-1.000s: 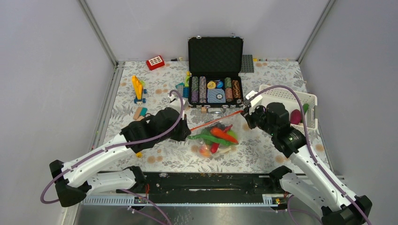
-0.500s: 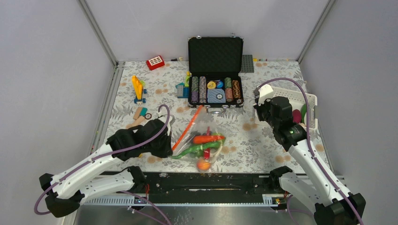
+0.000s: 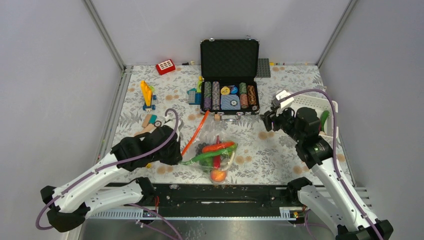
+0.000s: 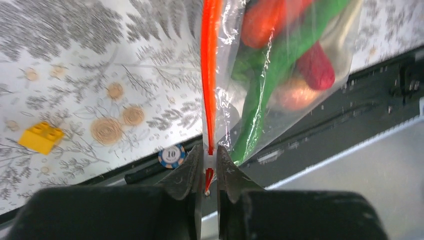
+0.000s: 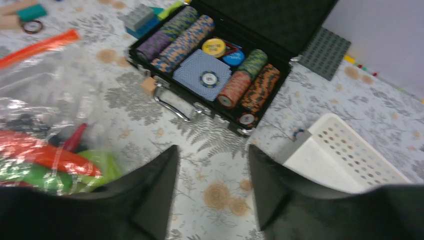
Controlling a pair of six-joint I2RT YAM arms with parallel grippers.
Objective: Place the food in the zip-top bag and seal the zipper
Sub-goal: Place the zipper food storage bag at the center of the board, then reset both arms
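The left gripper needs to move slightly outward next and open to let go of the zipper's near end (image 3: 182, 154) (image 4: 210, 159), which is between its fingers, because the white slider stands there.
The clear zip-top bag (image 3: 218, 150) holds the food: an orange carrot (image 3: 218, 147), a long green piece (image 3: 202, 158), a red piece and an orange ball (image 3: 217, 175). Its orange-red zipper (image 3: 196, 132) runs from the table's middle down-left into my left gripper (image 3: 176, 152). In the left wrist view that gripper (image 4: 208, 165) is shut on the zipper's (image 4: 210, 75) near end, and the strip shows as one straight line. To the right, clear of the bag, my right gripper (image 3: 268, 122) stands open over bare cloth (image 5: 212, 165).
An open black case (image 3: 230, 95) of poker chips stands behind the bag. A white perforated basket (image 3: 327, 107) at the right holds a green piece (image 3: 325, 117). Toy blocks (image 3: 146, 95) lie at the back left. A yellow block (image 4: 41, 137) and a loose chip (image 4: 171, 155) lie near the front edge.
My right gripper has let go of the zipper's far end, opened and drawn off to the right. The left gripper pulled left and toward the front edge, and the bag swung round with it.
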